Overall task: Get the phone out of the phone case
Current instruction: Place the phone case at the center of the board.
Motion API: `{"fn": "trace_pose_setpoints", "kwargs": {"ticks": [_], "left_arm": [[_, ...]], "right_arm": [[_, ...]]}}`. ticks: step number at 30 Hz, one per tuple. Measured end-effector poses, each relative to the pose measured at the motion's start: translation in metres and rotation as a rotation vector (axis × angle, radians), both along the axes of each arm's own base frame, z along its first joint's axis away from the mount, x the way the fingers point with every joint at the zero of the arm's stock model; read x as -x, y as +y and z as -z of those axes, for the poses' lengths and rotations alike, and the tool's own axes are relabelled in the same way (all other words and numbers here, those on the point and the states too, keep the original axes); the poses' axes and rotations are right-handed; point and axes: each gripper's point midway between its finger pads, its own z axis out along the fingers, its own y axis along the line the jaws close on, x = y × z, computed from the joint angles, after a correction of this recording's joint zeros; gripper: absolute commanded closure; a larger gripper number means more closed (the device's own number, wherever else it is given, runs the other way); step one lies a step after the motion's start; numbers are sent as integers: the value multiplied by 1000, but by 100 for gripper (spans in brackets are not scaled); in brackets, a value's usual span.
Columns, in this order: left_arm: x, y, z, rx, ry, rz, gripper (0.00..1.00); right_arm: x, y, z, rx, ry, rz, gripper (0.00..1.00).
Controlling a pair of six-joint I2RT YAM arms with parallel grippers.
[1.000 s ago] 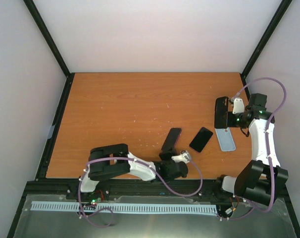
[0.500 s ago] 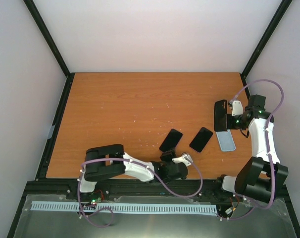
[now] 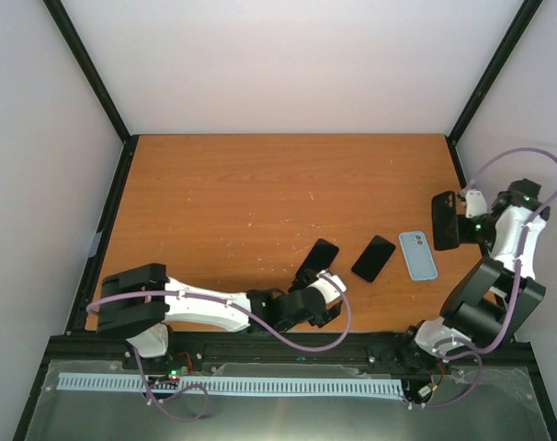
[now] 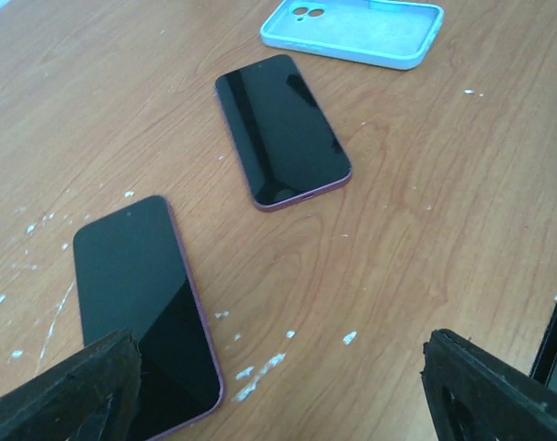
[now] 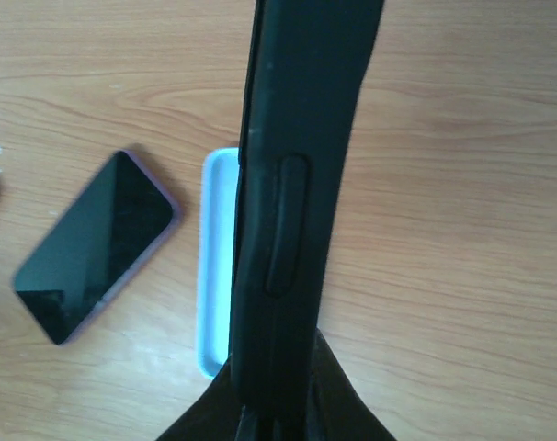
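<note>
The black case should go down flat beside the light-blue case, where the wood is bare (image 3: pixel 455 261) (image 5: pixel 400 262), so my right gripper needs to lower and pull back next, then lay it there.
Two dark phones with purple edges lie flat on the wooden table: one (image 3: pixel 317 258) (image 4: pixel 141 303) just ahead of my left gripper (image 3: pixel 323 287) (image 4: pixel 278 390), the other (image 3: pixel 373 258) (image 4: pixel 280 129) (image 5: pixel 95 243) to its right. The left gripper is open and empty; one finger (image 4: pixel 67 395) overlaps the near phone's corner. At the table's right edge my right gripper (image 3: pixel 457 222) (image 5: pixel 288 409) is shut on a black phone case (image 3: pixel 443 220) (image 5: pixel 297 184), held on edge above the table. Whether a phone sits inside it, I cannot tell.
A light-blue phone case (image 3: pixel 417 254) (image 4: pixel 357 32) (image 5: pixel 216 266) lies open side up beside the right-hand phone. White specks mark the wood near the left gripper. Black frame posts and white walls border the table on three sides.
The left gripper opened and let go of the near phone, which now lies flat. The right arm carried the black case to the right, uncovering the light-blue case.
</note>
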Motion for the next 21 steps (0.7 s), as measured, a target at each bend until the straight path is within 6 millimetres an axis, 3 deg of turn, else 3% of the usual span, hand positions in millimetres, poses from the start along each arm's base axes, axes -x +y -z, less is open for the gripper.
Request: {"fn": "trace_pose_setpoints", "kwargs": {"ticks": [5,8,15,21], "left_arm": [[-15,23,-5,77,84,-53,13],[-25,37,-11,122,103,-86,13],[-25,39,-22,190,120,-89,13],[-21,50,-20,202,135,-98,12]], "right_arm": [[3,-50,5,32,51,23,97],[8,-70,18,39,109,11,97],[24,-73,57,-11,271,-48,97],[21,-78,75,-39,312,-107,97]]}}
